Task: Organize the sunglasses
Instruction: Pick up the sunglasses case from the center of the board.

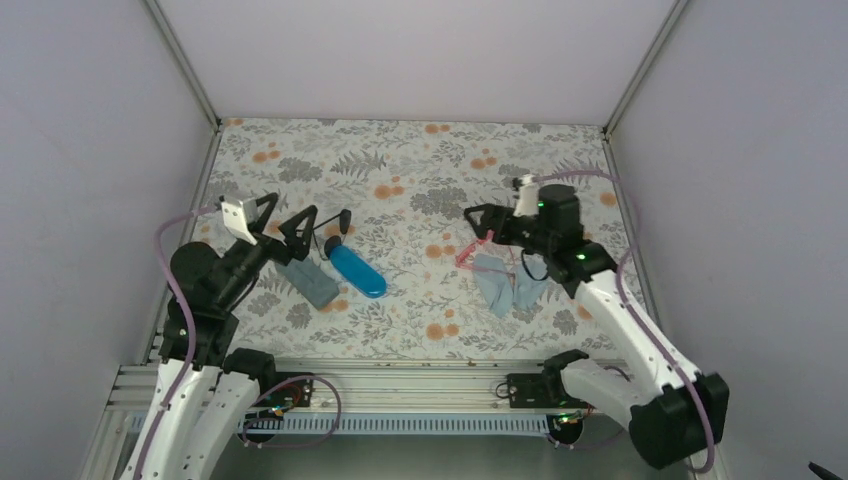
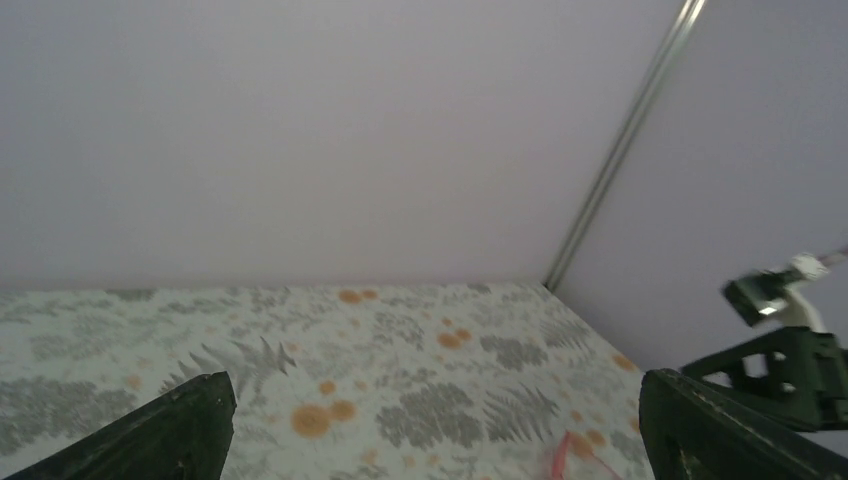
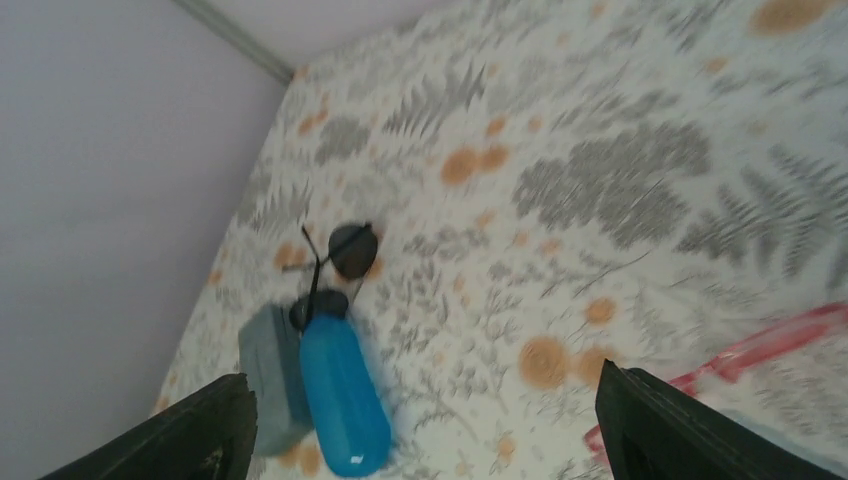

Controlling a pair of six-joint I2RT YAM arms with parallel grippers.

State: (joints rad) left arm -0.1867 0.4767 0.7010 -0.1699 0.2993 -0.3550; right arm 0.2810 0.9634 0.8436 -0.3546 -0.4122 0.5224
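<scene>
The robot's right gripper needs to move down and to the left in the top view next, onto the near end of the blue case (image 1: 357,271), clear of the black sunglasses.
The black-framed sunglasses (image 1: 335,238) lie left of centre on the floral table, touching the far end of a blue case (image 1: 357,271); the right wrist view shows these black sunglasses (image 3: 340,258) unfolded. The pink-red sunglasses (image 1: 468,250) lie right of centre, partly on light blue cloths (image 1: 506,285). My left gripper (image 1: 295,215) hovers open just left of the black pair, nothing between its fingers (image 2: 180,430). My right gripper (image 1: 480,228) is open above the pink pair (image 3: 760,345), which shows beside its right finger (image 3: 690,430).
A grey case (image 1: 308,281) lies alongside the blue case (image 3: 340,395) on its left. White walls enclose the table on three sides. In the left wrist view, the right arm (image 2: 790,350) shows at the right edge, with a tip of the pink frame (image 2: 570,455).
</scene>
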